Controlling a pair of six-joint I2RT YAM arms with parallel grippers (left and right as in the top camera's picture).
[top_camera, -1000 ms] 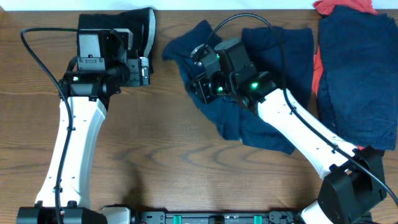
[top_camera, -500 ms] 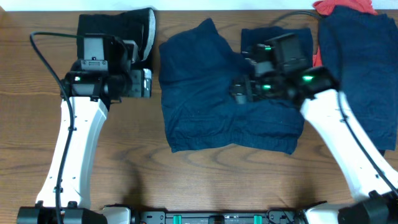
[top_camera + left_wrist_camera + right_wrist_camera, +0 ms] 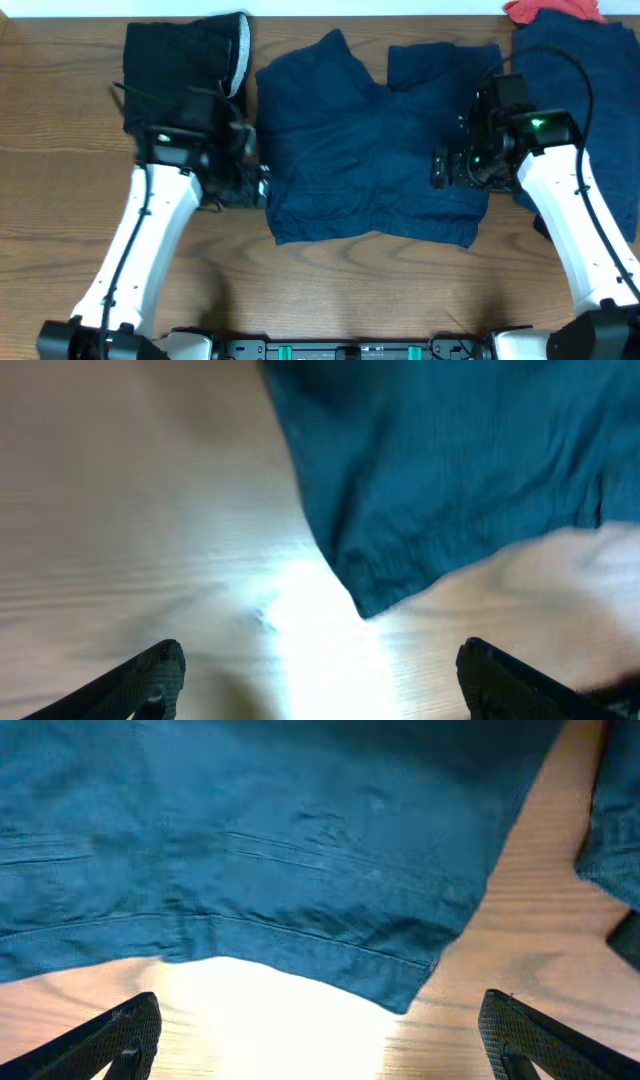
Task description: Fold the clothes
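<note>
The shorts' near corner by the navy pile lies below my right gripper and sticks out onto bare wood, so the gripper will lower its open fingers around it next.
Navy-blue shorts (image 3: 365, 140) lie spread flat on the table's middle, waistband toward the front. My left gripper (image 3: 250, 187) hangs open just off their front left corner. In the left wrist view that corner (image 3: 362, 600) lies ahead of the wide-apart fingers (image 3: 150, 675), with bare wood between them. Over the shorts' right edge my right gripper (image 3: 447, 170) is open and holds nothing. The right wrist view has the shorts' hem (image 3: 300, 935) ahead of the gripper (image 3: 325, 1040) and bare wood between its fingers.
A folded black piece with a grey band (image 3: 185, 50) lies at the back left. At the right edge lies a pile of navy cloth (image 3: 580, 100), with a red-orange piece (image 3: 555, 10) behind it. The wooden table (image 3: 340, 290) runs bare along the front.
My right gripper has opened and let go of the shorts, which went from bunched to spread flat, and it moved right. My left arm came forward to the shorts' front left corner.
</note>
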